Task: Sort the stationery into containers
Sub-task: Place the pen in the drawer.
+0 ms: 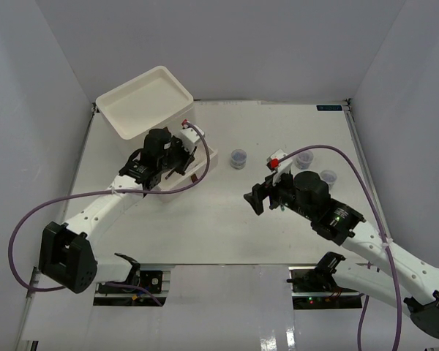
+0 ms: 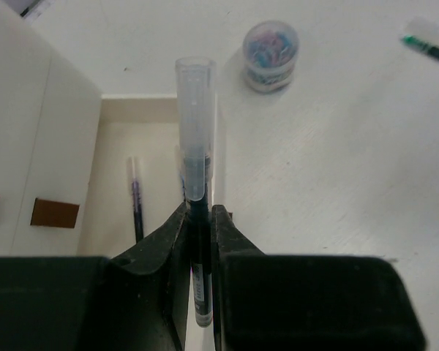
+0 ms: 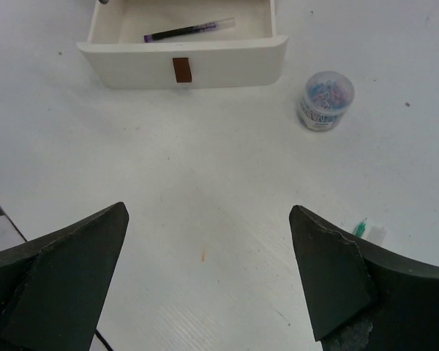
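My left gripper lowers the dark pen from the drawer's side toward the purple pen (image 2: 135, 205) next, since a similar capped pen already lies there.
The white drawer unit (image 1: 146, 99) stands at the back left, its lowest drawer (image 1: 207, 162) pulled open. My left gripper (image 2: 199, 216) is shut on a dark pen with a clear cap (image 2: 195, 131) and holds it over the drawer's right wall (image 2: 218, 157). A purple pen (image 2: 135, 205) lies inside the drawer and also shows in the right wrist view (image 3: 189, 30). My right gripper (image 3: 208, 212) is open and empty above bare table. Three clear jars (image 1: 238, 158) (image 1: 303, 159) (image 1: 327, 177) stand mid-table. The tape rings are out of view.
A green-tipped pen (image 3: 361, 228) lies by my right finger, and also shows in the left wrist view (image 2: 428, 45). One jar (image 3: 324, 100) stands right of the open drawer front (image 3: 183, 66). Closed drawer fronts with brown handles (image 2: 55, 213) are at the left.
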Controlling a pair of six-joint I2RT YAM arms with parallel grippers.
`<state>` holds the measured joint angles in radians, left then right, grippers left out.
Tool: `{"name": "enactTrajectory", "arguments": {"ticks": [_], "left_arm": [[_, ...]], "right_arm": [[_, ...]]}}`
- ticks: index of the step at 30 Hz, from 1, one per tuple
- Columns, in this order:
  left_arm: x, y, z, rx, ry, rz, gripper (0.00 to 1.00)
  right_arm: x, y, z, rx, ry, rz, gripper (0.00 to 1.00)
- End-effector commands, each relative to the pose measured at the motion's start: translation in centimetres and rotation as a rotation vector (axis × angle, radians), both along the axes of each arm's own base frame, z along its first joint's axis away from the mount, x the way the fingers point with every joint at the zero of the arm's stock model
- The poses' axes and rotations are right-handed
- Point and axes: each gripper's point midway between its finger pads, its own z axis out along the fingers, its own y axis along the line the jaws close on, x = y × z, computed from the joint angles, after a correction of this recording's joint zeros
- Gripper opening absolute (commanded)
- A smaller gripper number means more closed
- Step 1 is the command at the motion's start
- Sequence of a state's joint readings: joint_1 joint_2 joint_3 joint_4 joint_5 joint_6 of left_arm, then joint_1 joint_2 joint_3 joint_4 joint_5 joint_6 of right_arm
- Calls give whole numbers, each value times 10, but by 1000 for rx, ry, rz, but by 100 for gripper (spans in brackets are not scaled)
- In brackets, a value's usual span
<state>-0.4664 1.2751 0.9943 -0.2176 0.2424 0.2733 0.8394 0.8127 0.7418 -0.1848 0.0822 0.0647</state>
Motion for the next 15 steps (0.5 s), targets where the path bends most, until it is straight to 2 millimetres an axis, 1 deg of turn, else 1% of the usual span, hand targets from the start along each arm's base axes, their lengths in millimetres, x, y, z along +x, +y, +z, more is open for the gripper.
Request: {"name": "enactTrajectory", "arguments": {"ticks": [1,2,5,6,8,9,11,12,13,15], "left_arm": [[20,34,-16,186,-16,121,22],[22,36,-22,201,-6,131,22],[30,45,-36,243,26,160,22],[34,46,-47,262,49,161,24],[41,49,-53,282,58,167,25],[44,48,-63,296,80,166,26],[54,54,-63,324,80,201,28],[57,54,-65,330,82,204,29],[61,54,-71,343,93,205,31],[69,53,-67,351,84,210,34]], "right_arm": [[-3,-4,1,34,-4,-14,97],[-3,-4,3,42,-6,-11,98],[-10,-4,-5,47,11,8,98],[-12,-5,-11,45,22,13,98],[-17,-3,-17,49,40,34,98],[-19,-4,-23,44,50,35,98],[-23,-5,-29,43,62,45,98],[-24,-6,-30,47,64,46,98],[-26,-7,-37,39,73,45,98],[-28,-9,-38,47,68,46,98]]}}
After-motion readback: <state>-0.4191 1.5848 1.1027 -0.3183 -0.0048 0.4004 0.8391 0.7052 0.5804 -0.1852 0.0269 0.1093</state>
